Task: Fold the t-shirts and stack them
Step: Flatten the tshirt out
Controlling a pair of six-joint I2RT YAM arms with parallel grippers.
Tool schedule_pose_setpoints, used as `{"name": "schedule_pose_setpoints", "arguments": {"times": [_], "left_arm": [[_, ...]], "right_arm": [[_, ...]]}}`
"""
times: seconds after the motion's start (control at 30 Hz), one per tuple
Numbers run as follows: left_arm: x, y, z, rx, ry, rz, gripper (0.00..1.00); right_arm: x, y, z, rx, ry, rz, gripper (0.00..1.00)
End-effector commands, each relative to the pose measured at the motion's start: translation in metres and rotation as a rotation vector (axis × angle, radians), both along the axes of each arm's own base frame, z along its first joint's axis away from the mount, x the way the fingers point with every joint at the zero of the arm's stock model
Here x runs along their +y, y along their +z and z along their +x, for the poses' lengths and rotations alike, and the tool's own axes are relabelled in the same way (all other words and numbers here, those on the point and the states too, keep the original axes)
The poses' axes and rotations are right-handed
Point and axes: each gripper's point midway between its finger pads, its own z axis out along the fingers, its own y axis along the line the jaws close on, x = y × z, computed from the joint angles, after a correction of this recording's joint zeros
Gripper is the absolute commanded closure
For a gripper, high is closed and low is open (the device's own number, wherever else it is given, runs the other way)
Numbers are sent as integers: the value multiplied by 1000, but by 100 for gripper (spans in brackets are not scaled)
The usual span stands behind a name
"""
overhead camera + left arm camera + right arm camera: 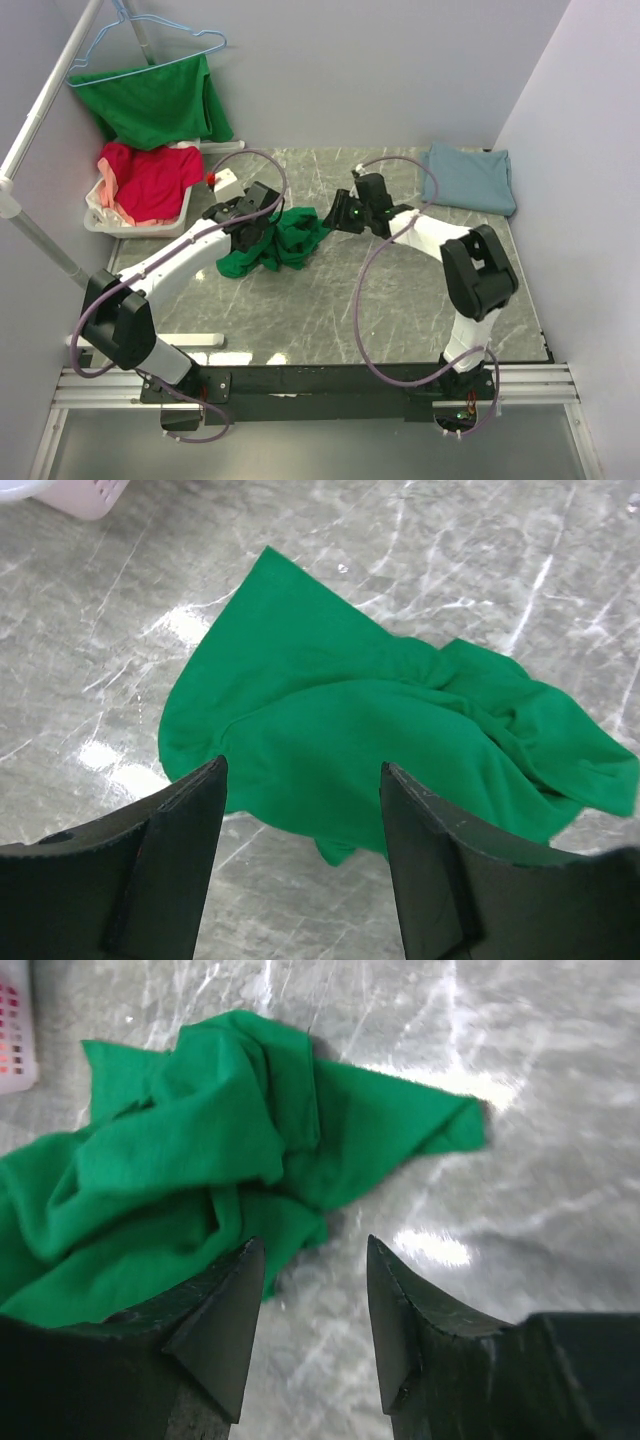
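Observation:
The left gripper will next go down, moving to the right in the top view, and close on the green t-shirt's near edge (268,264) (332,838), since that edge lies crumpled below.
A bright green t-shirt (285,240) lies crumpled on the marble table between the two arms; it also shows in the left wrist view (370,720) and the right wrist view (190,1160). My left gripper (303,780) is open just above the shirt's near edge and holds nothing. My right gripper (315,1260) is open and empty over bare table beside the shirt's right edge. A folded blue-grey t-shirt (470,175) lies at the back right. A second green t-shirt (160,100) hangs at the back left. Red and pink shirts (150,180) fill a white basket (110,225).
A blue wire hanger (150,45) hangs on a white rail above the back-left corner. A small white part with a red part (224,181) sits on my left arm's wrist. The basket's corner shows in the left wrist view (70,492). White walls close in the table.

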Motion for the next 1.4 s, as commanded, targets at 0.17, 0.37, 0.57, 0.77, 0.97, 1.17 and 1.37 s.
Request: {"name": "schedule_pose_setpoints", "arguments": {"times": [0.17, 0.37, 0.57, 0.77, 0.97, 1.17, 1.37], "left_arm": [[21, 10, 6, -42, 21, -91, 32], [35, 4, 8, -35, 28, -101, 33], [41, 3, 7, -29, 27, -95, 32], [48, -1, 6, -23, 35, -95, 32], [47, -7, 12, -14, 36, -99, 32], [34, -10, 30, -12, 0, -121, 33], [7, -35, 63, 17, -78, -146, 34]], "right_arm": [[54, 5, 31, -34, 86, -12, 49], [67, -1, 52, -40, 73, -34, 49], [75, -14, 74, -18, 51, -64, 79], [61, -1, 72, -44, 3, -87, 100], [13, 74, 50, -180, -96, -99, 100], [-48, 160, 16, -337, -184, -114, 100], [-84, 196, -14, -411, -221, -93, 100]]}}
